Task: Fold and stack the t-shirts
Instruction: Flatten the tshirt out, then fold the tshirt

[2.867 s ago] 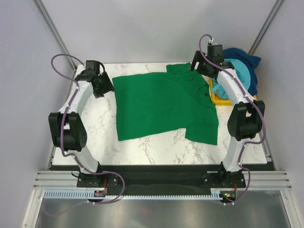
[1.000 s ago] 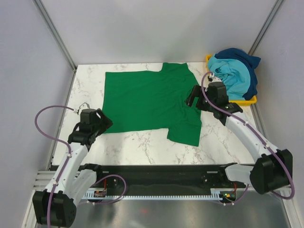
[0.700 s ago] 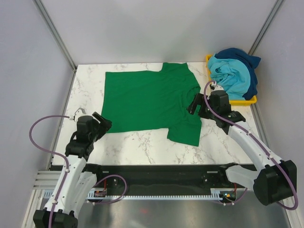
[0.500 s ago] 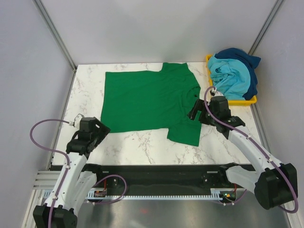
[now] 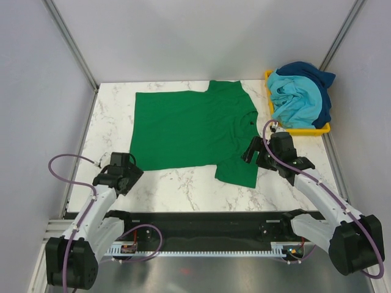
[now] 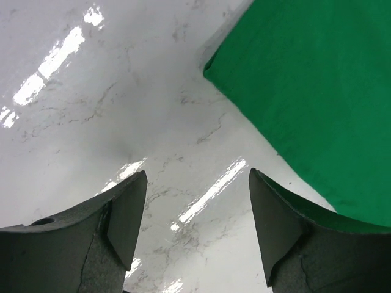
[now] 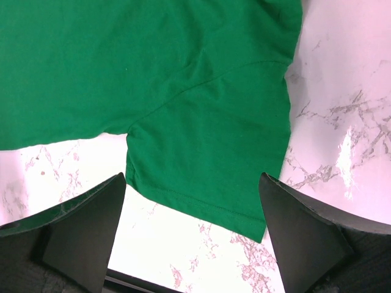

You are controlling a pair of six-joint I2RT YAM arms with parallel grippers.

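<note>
The robot next needs to move its right gripper down and back onto the near sleeve's bin-side edge (image 5: 256, 178) (image 7: 280, 173) by the cuff corner, because bare marble beside that edge leaves room for the fingers.
A green t-shirt (image 5: 195, 131) lies spread flat on the marble table, collar to the right, one sleeve reaching toward the near edge (image 5: 237, 174). My left gripper (image 5: 129, 177) is open and empty, low over bare marble just off the shirt's near-left hem corner (image 6: 211, 64). My right gripper (image 5: 252, 152) is open and empty above the near sleeve (image 7: 211, 177). A pile of blue and teal t-shirts (image 5: 302, 94) sits in the yellow bin.
The yellow bin (image 5: 305, 130) stands at the table's back right corner. A black rail (image 5: 201, 220) runs along the table's near edge. Grey walls close in on both sides. Bare marble (image 6: 122, 110) lies left of the shirt.
Both arms have drawn back from the shirt's far corners toward the near edge. The shirt now lies spread flat. Over the last second the left gripper dropped nearer the hem corner and the right moved over the sleeve.
</note>
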